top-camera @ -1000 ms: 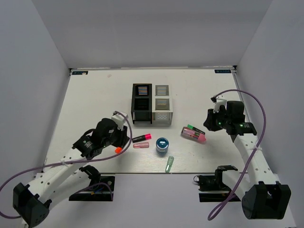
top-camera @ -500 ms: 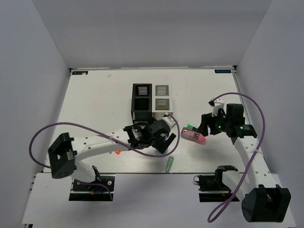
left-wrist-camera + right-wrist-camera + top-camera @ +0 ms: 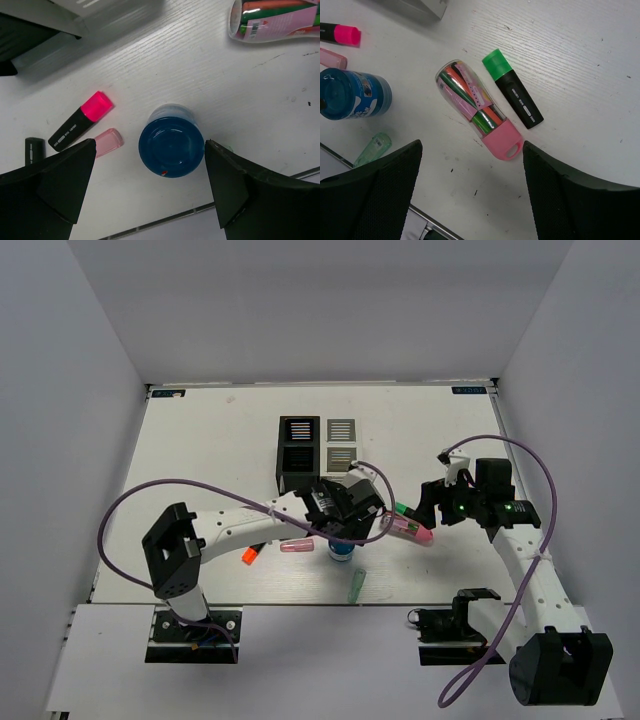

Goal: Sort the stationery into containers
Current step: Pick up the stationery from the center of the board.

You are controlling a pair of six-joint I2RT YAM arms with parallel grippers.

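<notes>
My left gripper lowers, still open, around the upright sides of the round blue tub point(image 3: 341, 551) point(image 3: 171, 147) next. The reason is that the tub stands below it between its two fingers.
The round blue tub stands upright on the table. My left gripper point(image 3: 149, 156) hovers over it, open, one finger on each side, not touching. A black marker with a pink end point(image 3: 80, 125) and a pink translucent stick point(image 3: 107, 141) lie left of the tub. The pink-green bundle point(image 3: 475, 112) lies under my open right gripper point(image 3: 471, 150), with a green-capped black marker point(image 3: 515, 92) beside it. The pale green piece point(image 3: 356, 585) and the orange-tipped pen point(image 3: 250, 554) lie near the front edge. The containers point(image 3: 300, 430) stand behind, partly hidden by my left arm.
The table's front edge point(image 3: 427, 220) runs well in front of the right gripper. My left arm point(image 3: 250, 525) stretches across the middle of the table. In the overhead view the right gripper point(image 3: 428, 508) sits just right of the bundle point(image 3: 408, 527).
My left arm has swung from the left side to the blue tub, and its gripper has opened. The right gripper has opened and shifted slightly left, by the bundle.
</notes>
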